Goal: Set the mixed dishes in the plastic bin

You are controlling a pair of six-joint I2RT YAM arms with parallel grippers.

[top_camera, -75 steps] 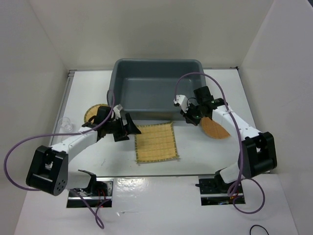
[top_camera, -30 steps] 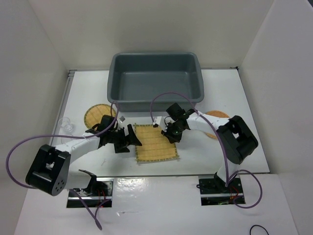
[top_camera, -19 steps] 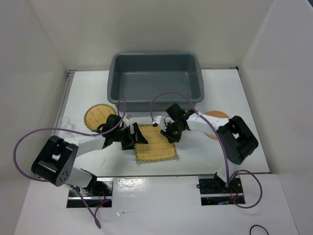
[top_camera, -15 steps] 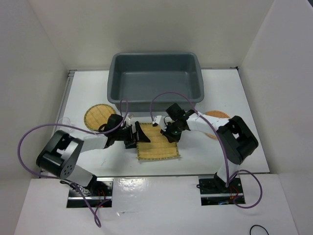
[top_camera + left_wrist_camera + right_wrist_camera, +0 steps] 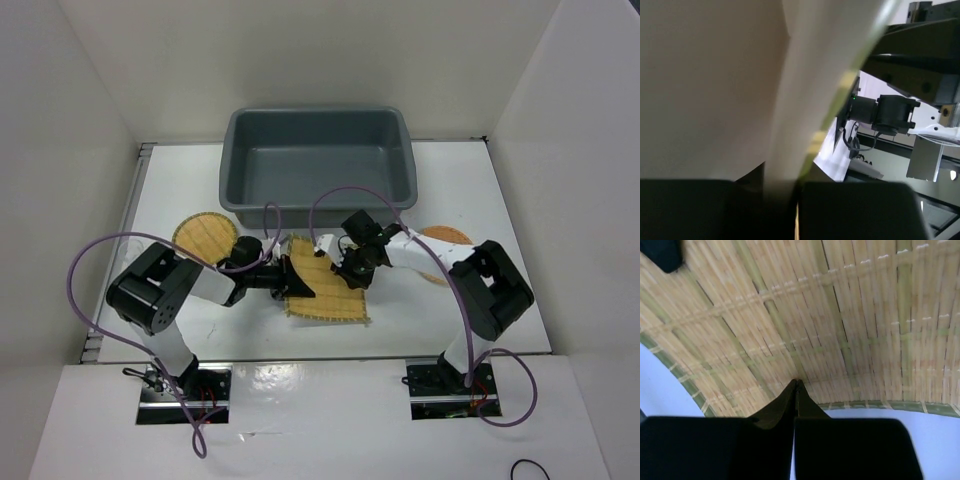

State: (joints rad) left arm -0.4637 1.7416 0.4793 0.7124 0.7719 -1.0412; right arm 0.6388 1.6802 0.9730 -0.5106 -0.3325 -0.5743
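Note:
My left gripper should lift the mat (image 5: 335, 295), move outward over the bin's near rim and go down to let it go, because the plastic bin (image 5: 320, 170) is outward of my gripper.
The square yellow bamboo mat (image 5: 335, 295) lies in front of the plastic bin (image 5: 320, 170), skewed, with its left edge raised off the table. My left gripper (image 5: 298, 283) is shut on that left edge. In the left wrist view the mat (image 5: 810, 100) runs blurred and edge-on down between the fingers of the left gripper (image 5: 797, 185). My right gripper (image 5: 347, 272) is shut, and its tips press on the mat's upper right part. The right wrist view shows the right gripper (image 5: 796, 385) touching the slats of the mat (image 5: 840, 315).
A yellow-tan woven disc (image 5: 203, 236) lies left of the mat, behind my left arm. An orange-brown disc (image 5: 447, 239) lies on the right, partly under my right arm. White walls close in the table on the left, back and right.
My left gripper has slid right to the mat's left edge and shut on it. That edge has lifted and the mat has skewed. The right gripper has moved down onto the mat.

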